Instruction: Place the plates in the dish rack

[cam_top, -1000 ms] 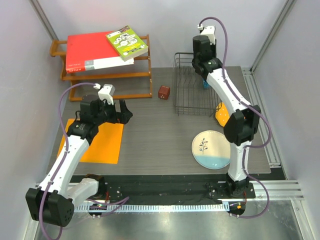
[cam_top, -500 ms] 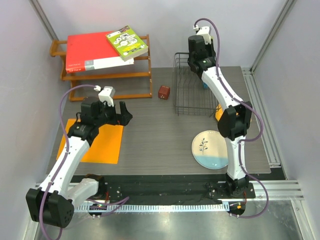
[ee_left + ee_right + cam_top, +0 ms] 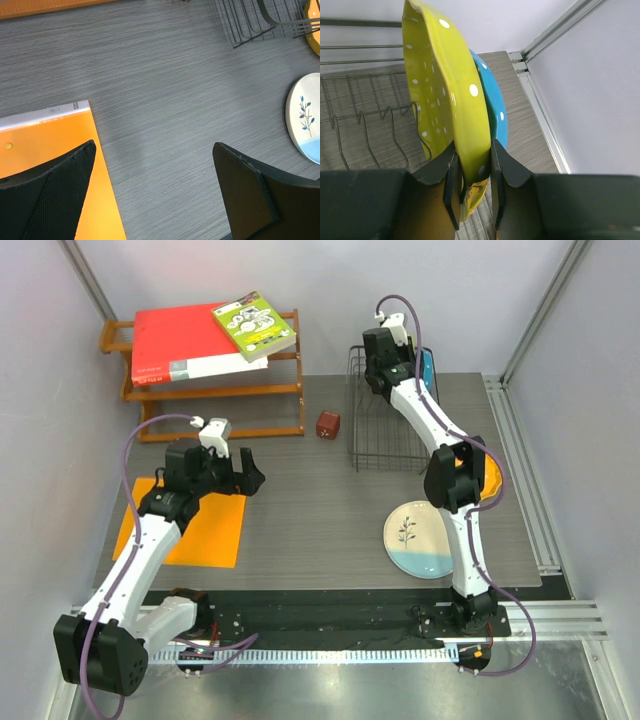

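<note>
My right gripper needs to lower the lime green dotted plate [image 3: 447, 90] into the rack's wires before opening, as this plate is still higher than the blue plate.
My right gripper [image 3: 472, 170] is shut on the rim of the lime green dotted plate [image 3: 447, 90], which it holds upright on edge over the black wire dish rack [image 3: 365, 125]. Close behind it stands the blue dotted plate [image 3: 492, 107], on edge at the rack's right end [image 3: 427, 368]. From above, the right gripper [image 3: 383, 368] is over the back of the dish rack [image 3: 385, 430] and hides the green plate. The cream sprig plate [image 3: 422, 538] lies flat on the table, and the orange-yellow plate [image 3: 492, 480] shows behind the right arm. My left gripper [image 3: 154, 146] hangs open and empty over the table.
An orange book [image 3: 185, 520] lies under the left arm. A small red-brown cube [image 3: 328, 425] sits left of the rack. A wooden shelf [image 3: 205, 390] with books stands at the back left. A metal rail [image 3: 525, 470] runs along the table's right edge.
My right arm has moved left and down into the rack with the green plate, which uncovers more of the blue plate at the rack's right end. The left arm has hardly moved.
</note>
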